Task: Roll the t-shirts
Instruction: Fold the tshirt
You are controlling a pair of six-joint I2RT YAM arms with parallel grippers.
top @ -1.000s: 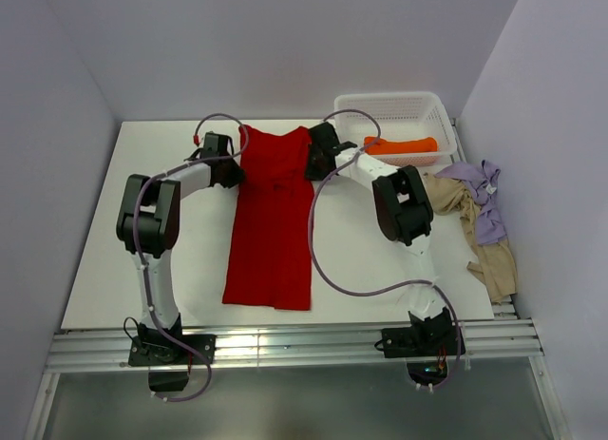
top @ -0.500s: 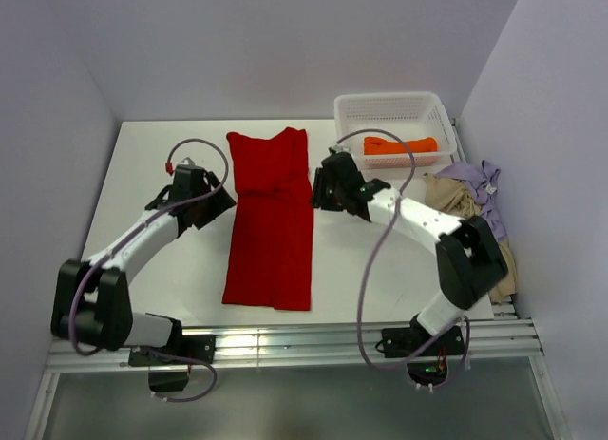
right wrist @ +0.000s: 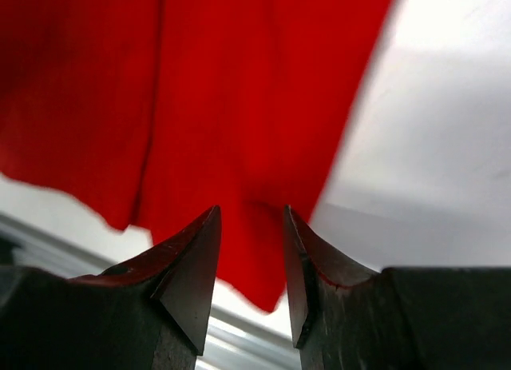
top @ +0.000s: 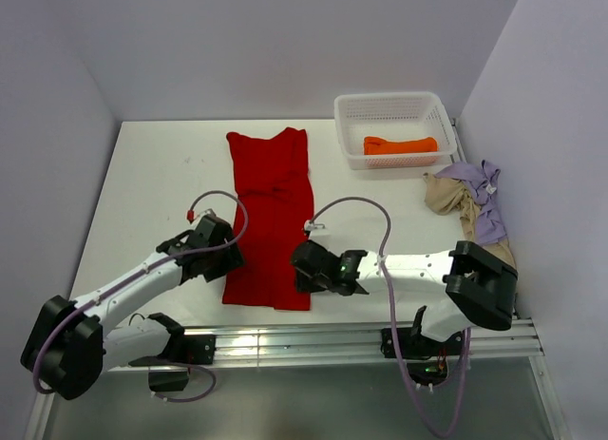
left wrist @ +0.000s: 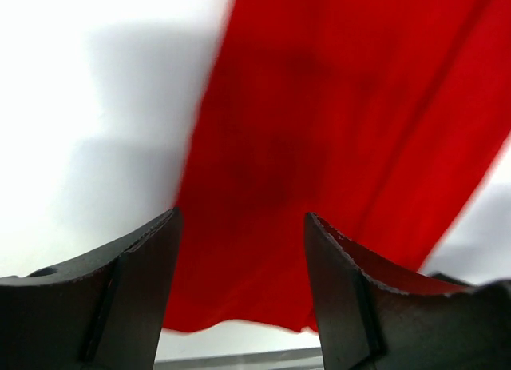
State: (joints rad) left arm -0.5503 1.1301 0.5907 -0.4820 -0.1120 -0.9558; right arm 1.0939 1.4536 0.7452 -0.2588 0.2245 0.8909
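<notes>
I will move my right gripper down and back toward the rail and close it on the hem corner nearer the basket (right wrist: 268, 303), because that corner is below its open fingers.
A bright red t-shirt (top: 271, 217) lies flat as a long folded strip down the middle of the white table, its hem toward the arms. My left gripper (top: 231, 253) hovers at the hem's left corner, open, nothing between its fingers; the left wrist view shows red cloth (left wrist: 335, 122) below its jaws. My right gripper (top: 297, 266) hangs over the hem's right corner, open and empty, red cloth (right wrist: 239, 90) beneath it. An orange t-shirt (top: 400, 145) lies in the basket. Beige (top: 458, 202) and lavender (top: 485, 207) t-shirts are heaped at the right edge.
A white mesh basket (top: 391, 107) stands at the back right of the table (top: 161, 174). The table's near edge meets an aluminium rail (top: 285, 345) just below the red hem. Walls close in on the left, back and right.
Both arms have swung from the red shirt's collar end back to its hem near the rail. Both grippers let go of the cloth and opened. The shirt's top now lies flat.
</notes>
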